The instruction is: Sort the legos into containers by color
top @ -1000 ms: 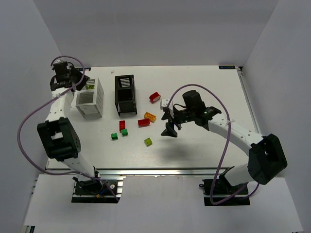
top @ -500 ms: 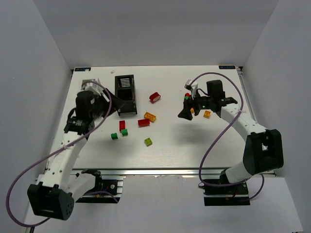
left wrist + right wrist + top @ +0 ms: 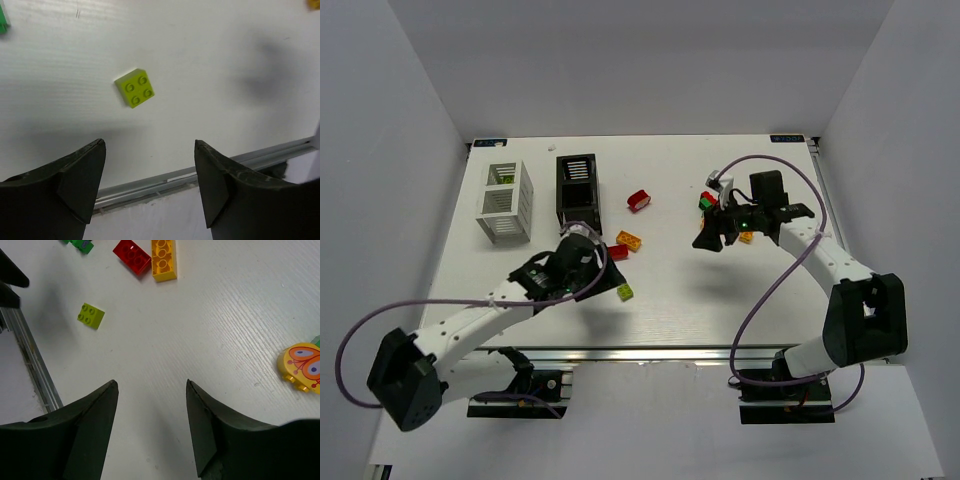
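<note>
The yellow-green lego (image 3: 134, 88) has empty table around it with room for both fingers, so I will lower my left gripper astride it next.
The white container (image 3: 505, 201) and the black container (image 3: 577, 190) stand at the back left. My left gripper (image 3: 582, 283) hovers open and empty in front of them, near a yellow-green lego (image 3: 134, 88). Beside it lie a red lego (image 3: 617, 253) and an orange-yellow lego (image 3: 628, 240); another red one (image 3: 639, 200) lies farther back. My right gripper (image 3: 708, 240) is open and empty over bare table. Its wrist view shows the yellow-green lego (image 3: 90, 316), the red lego (image 3: 131, 256), the orange-yellow lego (image 3: 164, 259) and a round yellow-orange piece (image 3: 302, 367).
A red and green cluster of legos (image 3: 705, 200) lies just behind the right gripper. The table's front rail (image 3: 210, 170) runs close under the left fingers. The left arm covers the table in front of the black container.
The left arm swung from the white container to the front middle and its jaws opened. The right gripper moved right toward the far cluster, its jaws narrowing a little.
</note>
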Tool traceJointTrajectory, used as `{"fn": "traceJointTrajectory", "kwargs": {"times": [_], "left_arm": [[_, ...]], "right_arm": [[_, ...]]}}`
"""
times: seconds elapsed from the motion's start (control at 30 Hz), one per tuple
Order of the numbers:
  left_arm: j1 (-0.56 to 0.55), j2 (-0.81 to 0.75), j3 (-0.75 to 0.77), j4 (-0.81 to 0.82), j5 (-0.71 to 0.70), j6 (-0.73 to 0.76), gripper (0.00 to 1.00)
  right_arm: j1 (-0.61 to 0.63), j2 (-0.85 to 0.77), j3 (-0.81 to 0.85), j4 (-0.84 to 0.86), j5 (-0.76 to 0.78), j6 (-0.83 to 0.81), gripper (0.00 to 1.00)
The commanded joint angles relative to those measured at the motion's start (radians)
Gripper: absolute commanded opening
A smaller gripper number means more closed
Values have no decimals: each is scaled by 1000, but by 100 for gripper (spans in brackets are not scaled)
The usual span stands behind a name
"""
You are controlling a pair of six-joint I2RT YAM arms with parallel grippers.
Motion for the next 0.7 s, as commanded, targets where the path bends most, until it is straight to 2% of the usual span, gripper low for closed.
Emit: {"fn": "traceJointTrajectory", "kwargs": {"times": [0.0,0.13,0.33,0.67], "left_arm": [[-69,86,41,-26,-142,-65,81],[-95,266,100,-48,-189,-94,81],[-121,445,234,-78,-202,-88,82],[-126,573,297,-88,-180,-90,80]], "right_arm": [[-5,-45,-7,-30,-7,-14,62],[-6,-65,-22,-34,-6,-23,63],[-7,-81,-39,-26,-6,-24,63],[-7,-79,-56,-21,-6,-24,63]]}}
